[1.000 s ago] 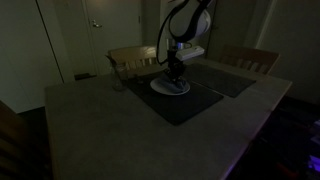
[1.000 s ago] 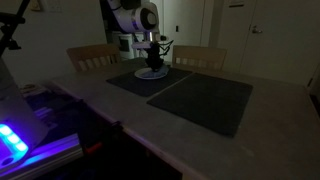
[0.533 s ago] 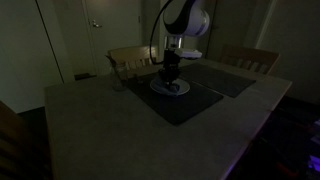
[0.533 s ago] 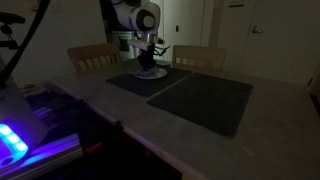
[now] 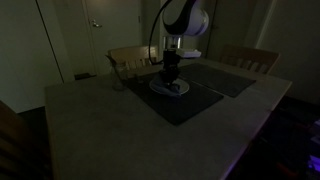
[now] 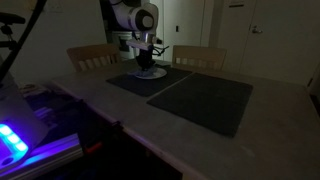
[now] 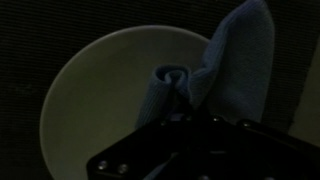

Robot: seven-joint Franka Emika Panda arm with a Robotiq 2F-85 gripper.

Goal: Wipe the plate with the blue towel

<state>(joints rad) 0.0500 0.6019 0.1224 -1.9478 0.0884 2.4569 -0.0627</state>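
I should next lift my gripper, move it toward the right in the wrist view and lower it onto the placemat's edge beside the plate to release the towel point(image 7: 215, 65), since it's empty there.
A pale round plate point(image 7: 95, 95) lies on a dark placemat point(image 5: 185, 100); it shows in both exterior views point(image 5: 170, 88) point(image 6: 150, 72). The blue towel point(image 7: 215, 65) is bunched on the plate's right side in the wrist view, one end sticking up. My gripper point(image 7: 180, 105) comes in from the bottom of that view, straight above the plate, shut on a fold of the towel and pressing it on the plate. The fingertips are dark and mostly hidden by the cloth. In an exterior view the gripper point(image 5: 170, 78) stands upright on the plate.
The room is dim. A second dark placemat point(image 6: 200, 100) lies beside the first on the grey table point(image 5: 100, 130). Wooden chairs point(image 5: 135, 58) point(image 5: 250, 58) stand at the far edge. A lit device point(image 6: 15, 140) glows at the near left.
The arm has shifted slightly left across the plate with the towel since one second ago; little change in the last half second.
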